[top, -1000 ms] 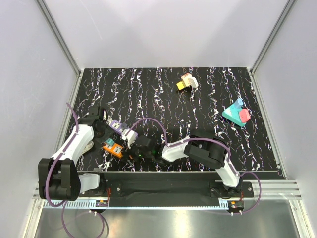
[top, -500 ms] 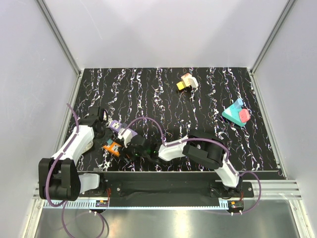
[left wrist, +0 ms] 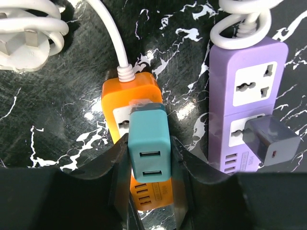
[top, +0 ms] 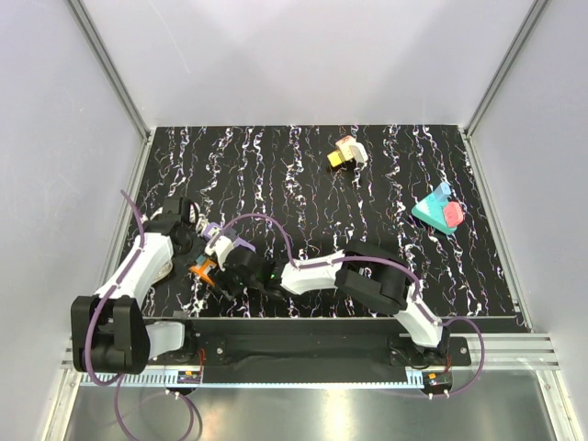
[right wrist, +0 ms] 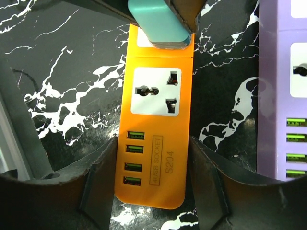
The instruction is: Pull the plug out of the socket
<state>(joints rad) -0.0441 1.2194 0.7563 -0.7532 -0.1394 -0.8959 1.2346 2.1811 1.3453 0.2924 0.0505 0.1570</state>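
Note:
I will raise my left gripper, cross the purple strip and lower the plug to release it, as bare tabletop lies to the gripper's right in the top view.
A teal USB plug (left wrist: 149,143) sits in the upper socket of an orange power strip (left wrist: 139,91) lying flat on the black marbled table. My left gripper (left wrist: 149,158) is shut on the teal plug, one finger against each side. In the right wrist view the plug (right wrist: 160,21) shows at the top with the left fingers around it. My right gripper (right wrist: 152,182) is shut on the USB end of the orange strip (right wrist: 153,143), its fingers against both long edges. In the top view both grippers meet at the strip (top: 200,269) at the near left.
A purple power strip (left wrist: 249,96) with a grey charger (left wrist: 271,139) plugged in lies close beside the orange one. A white plug with coiled cable (left wrist: 24,38) lies at the far left. A yellow-pink object (top: 347,152) lies at the far middle and a teal-red one (top: 439,210) at the right.
My right arm has reached left, and its gripper now sits around the end of the orange strip. The left gripper has stayed on the teal plug, shifting slightly.

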